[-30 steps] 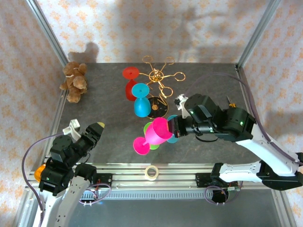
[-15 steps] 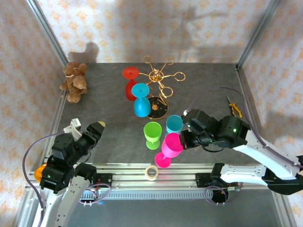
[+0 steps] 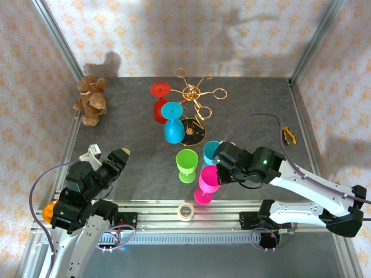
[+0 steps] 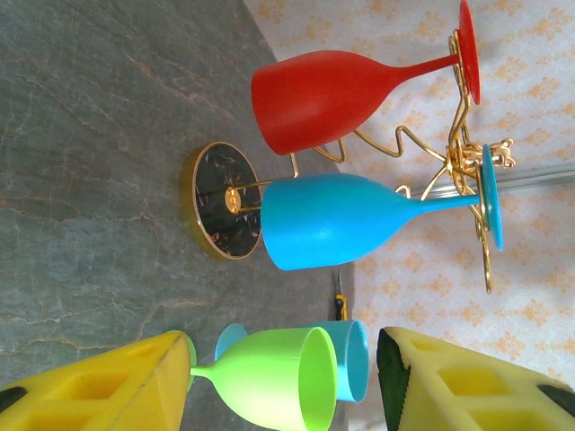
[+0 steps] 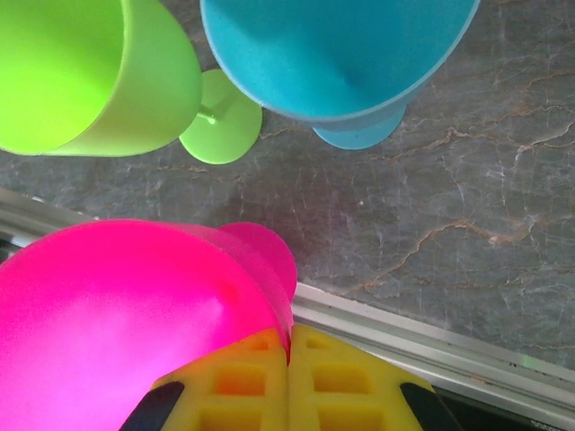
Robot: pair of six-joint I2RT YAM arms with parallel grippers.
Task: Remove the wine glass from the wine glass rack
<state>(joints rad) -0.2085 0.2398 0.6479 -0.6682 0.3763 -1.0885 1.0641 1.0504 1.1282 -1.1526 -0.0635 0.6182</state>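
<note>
The right gripper will move outward and down to the bare tabletop just before the cyan glass, because the pink glass's foot is close to the front bar.
The gold wine glass rack (image 3: 195, 94) stands at the back on its round black base (image 3: 192, 132); it also appears in the left wrist view (image 4: 463, 162). A red wine glass (image 3: 159, 108) (image 4: 314, 90) and a blue one (image 3: 172, 128) (image 4: 332, 220) hang from it upside down. My right gripper (image 3: 219, 174) (image 5: 289, 337) is shut on the rim of a pink wine glass (image 3: 207, 180) (image 5: 117, 314), held upright near the table's front edge. Whether its foot touches the table I cannot tell. My left gripper (image 3: 113, 160) (image 4: 283, 395) is open at the front left, holding nothing.
A green glass (image 3: 186, 163) (image 5: 90, 72) and a cyan glass (image 3: 212, 152) (image 5: 341, 54) stand upright just behind the pink one. A teddy bear (image 3: 91, 99) sits back left. A tape roll (image 3: 185, 211) lies on the front rail. A yellow-handled tool (image 3: 288, 135) lies far right.
My right gripper has carried the pink glass rightwards and towards the front edge, turning it from tilted to upright. The left arm has barely moved.
</note>
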